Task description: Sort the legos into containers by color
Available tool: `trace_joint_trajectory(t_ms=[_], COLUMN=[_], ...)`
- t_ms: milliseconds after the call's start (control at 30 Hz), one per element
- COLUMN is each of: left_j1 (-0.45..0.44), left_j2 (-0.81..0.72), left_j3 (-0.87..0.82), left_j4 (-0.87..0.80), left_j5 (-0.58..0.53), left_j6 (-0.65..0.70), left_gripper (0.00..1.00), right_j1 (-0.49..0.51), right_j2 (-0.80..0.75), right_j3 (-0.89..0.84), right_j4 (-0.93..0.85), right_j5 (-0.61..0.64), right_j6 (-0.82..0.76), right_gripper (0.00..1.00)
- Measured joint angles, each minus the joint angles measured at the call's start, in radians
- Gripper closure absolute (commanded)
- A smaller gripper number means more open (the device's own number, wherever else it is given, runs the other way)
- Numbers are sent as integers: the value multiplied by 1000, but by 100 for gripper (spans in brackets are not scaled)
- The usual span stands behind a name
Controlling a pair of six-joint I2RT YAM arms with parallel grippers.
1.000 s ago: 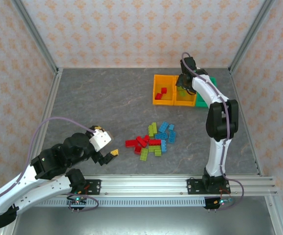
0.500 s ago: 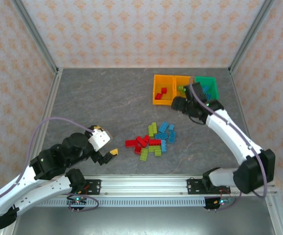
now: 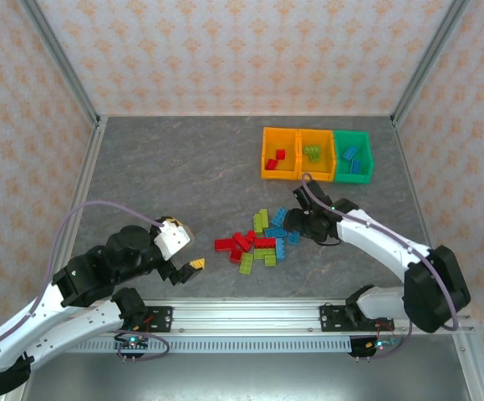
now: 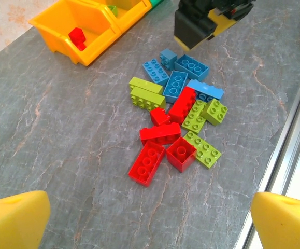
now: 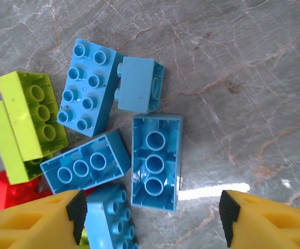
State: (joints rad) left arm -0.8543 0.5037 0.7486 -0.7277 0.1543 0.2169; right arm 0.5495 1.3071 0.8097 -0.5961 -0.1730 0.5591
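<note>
The upside-down blue brick (image 5: 156,161) at the pile's edge gets my right gripper lowered onto it next and closed across its long sides, which already face the open fingers.
Red, lime green and blue legos (image 3: 262,238) lie in a loose pile mid-table. At the back right stand the containers in a row: an orange bin (image 3: 280,130) holding red bricks, an orange bin (image 3: 315,131) holding green bricks, and a green bin (image 3: 352,134) holding blue bricks. My right gripper (image 3: 296,224) hovers open over the pile's blue bricks. An upside-down blue brick (image 5: 156,161) lies between the fingers of that gripper (image 5: 152,210), untouched. My left gripper (image 3: 187,266) stands open and empty left of the pile. The left wrist view shows the left gripper (image 4: 150,223) facing the red bricks (image 4: 147,162).
The metal rail (image 3: 308,313) runs along the table's near edge, close in front of the pile. Frame posts and patterned walls close the table on three sides. Bare grey tabletop (image 3: 166,175) stretches left of the bins.
My right arm has swung from the bins back down to the blue side of the pile. The left arm has barely moved.
</note>
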Motion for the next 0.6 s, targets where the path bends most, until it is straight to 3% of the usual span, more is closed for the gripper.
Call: trace_joint_trajectory(t_ms=[267, 600], left_j1=[6, 13], left_j2=[-10, -11], left_j3=[-6, -6], left_j4=[6, 6], left_j5=[27, 31], left_j6=[18, 21], left_gripper=[0, 0], right_j1=[0, 0], right_j2=[171, 206], right_j3=[8, -29], right_j4=[78, 156], right_j5=[34, 54], right_j6=[22, 61], right_gripper=[47, 57])
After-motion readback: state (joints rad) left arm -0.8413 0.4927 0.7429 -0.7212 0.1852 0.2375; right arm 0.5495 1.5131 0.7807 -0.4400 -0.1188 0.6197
